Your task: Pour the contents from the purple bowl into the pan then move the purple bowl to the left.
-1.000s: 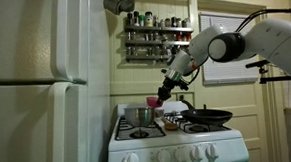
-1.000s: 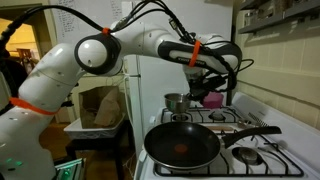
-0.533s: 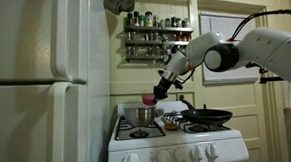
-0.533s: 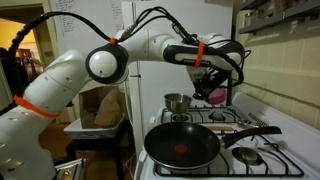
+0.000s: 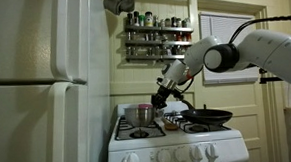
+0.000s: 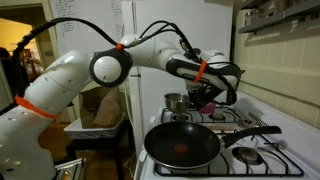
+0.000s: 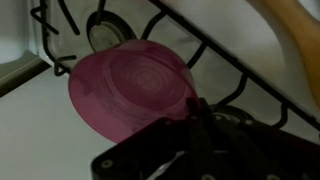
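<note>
The robot's gripper needs to carry the purple bowl (image 6: 209, 104) a little way down next, onto the black grate beside the steel pot, because the bowl is already hanging low there.
The purple bowl (image 7: 128, 90) fills the wrist view as a pinkish-magenta round, held at its rim over the white stove top and black grate. My gripper (image 7: 168, 118) is shut on it. In an exterior view the bowl (image 6: 209, 104) shows as a pink patch under my gripper (image 6: 205, 97), low over the back of the stove behind the pan. In an exterior view my gripper (image 5: 163, 94) hangs between the steel pot and the pan, and the bowl is hard to make out. The black pan (image 6: 182, 146) (image 5: 208, 116) sits on a burner, with a small red spot inside.
A shiny steel pot (image 5: 139, 115) (image 6: 176, 102) stands on a burner beside my gripper. A tall white fridge (image 5: 46, 96) stands against the stove. A spice shelf (image 5: 159, 35) hangs above. The pan handle (image 6: 255, 131) sticks out over the grates.
My gripper has moved down a little with the purple bowl, low over the stove beside the steel pot.
</note>
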You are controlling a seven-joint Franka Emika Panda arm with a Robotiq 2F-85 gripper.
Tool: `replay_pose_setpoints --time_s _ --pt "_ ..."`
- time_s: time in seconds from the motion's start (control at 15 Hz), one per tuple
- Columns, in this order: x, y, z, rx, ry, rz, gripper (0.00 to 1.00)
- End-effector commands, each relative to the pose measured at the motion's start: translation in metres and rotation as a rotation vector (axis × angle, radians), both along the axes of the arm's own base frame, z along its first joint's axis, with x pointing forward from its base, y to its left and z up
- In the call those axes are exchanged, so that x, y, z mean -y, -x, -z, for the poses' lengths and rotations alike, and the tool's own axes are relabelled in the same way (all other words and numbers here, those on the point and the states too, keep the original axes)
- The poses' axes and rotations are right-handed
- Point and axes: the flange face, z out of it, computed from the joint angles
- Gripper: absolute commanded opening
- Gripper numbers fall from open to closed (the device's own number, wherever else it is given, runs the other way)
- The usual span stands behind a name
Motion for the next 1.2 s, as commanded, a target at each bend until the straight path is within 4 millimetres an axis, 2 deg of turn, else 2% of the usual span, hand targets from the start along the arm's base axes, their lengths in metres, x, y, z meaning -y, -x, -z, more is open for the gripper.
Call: replay_pose_setpoints --time_s 0.0,0.07,0.4,0.47,0.73,1.13 --pt "0.004 0.004 -0.001 -0.024 0.015 0.006 0.01" --pt "0.003 0.001 0.004 -0.008 0.007 0.003 0.04" --pt "0.005 0.001 0.003 -0.005 0.014 0.008 0.04" --pt "0.005 0.001 0.003 -0.005 0.014 0.008 0.01" --pt "0.013 -0.006 -0.002 0.004 -0.004 0.019 0.01" --pt "0.003 0.0 0.017 -0.042 -0.052 -0.017 0.01"
